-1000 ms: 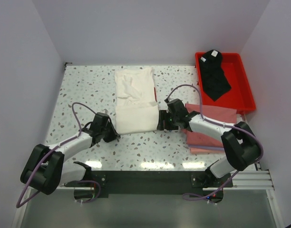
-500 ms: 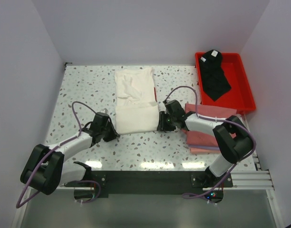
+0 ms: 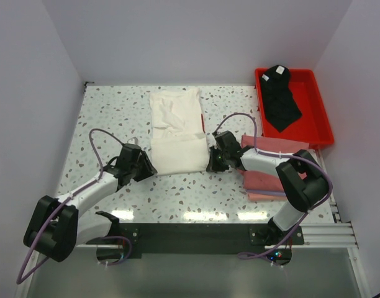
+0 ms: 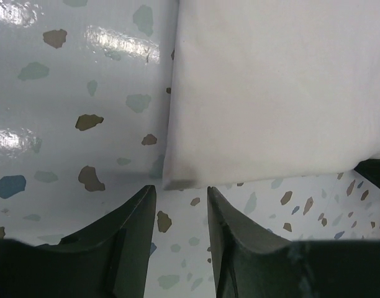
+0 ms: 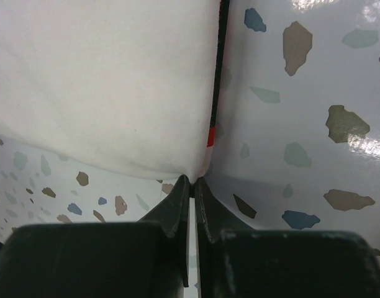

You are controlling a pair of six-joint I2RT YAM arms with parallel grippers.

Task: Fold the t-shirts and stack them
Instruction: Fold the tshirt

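My left gripper will come down onto the white t-shirt's free near corner (image 3: 158,173) (image 4: 178,182) and close its fingers next, because my right gripper already holds the t-shirt's other near corner.
The white t-shirt (image 3: 175,131) lies partly folded in the middle of the table, with a strip of red print (image 5: 210,134) showing along its right edge. My right gripper (image 5: 193,179) is shut on its near right corner, seen from above at the right gripper (image 3: 210,163). My left gripper (image 4: 180,190) is open, its tips just short of the near left corner of the white t-shirt (image 4: 271,87), nothing between them; from above the left gripper (image 3: 150,167) sits at that corner. Pink folded t-shirts (image 3: 269,179) lie under my right arm. A black t-shirt (image 3: 280,99) lies in the tray.
The red plastic tray (image 3: 318,105) stands at the back right against the wall. White walls close in the speckled table (image 3: 109,118) on the left, back and right. The arm bases and a black rail (image 3: 190,233) run along the near edge.
My left gripper has opened and let go of the shirt's near left corner. My right gripper has closed on the near right corner.
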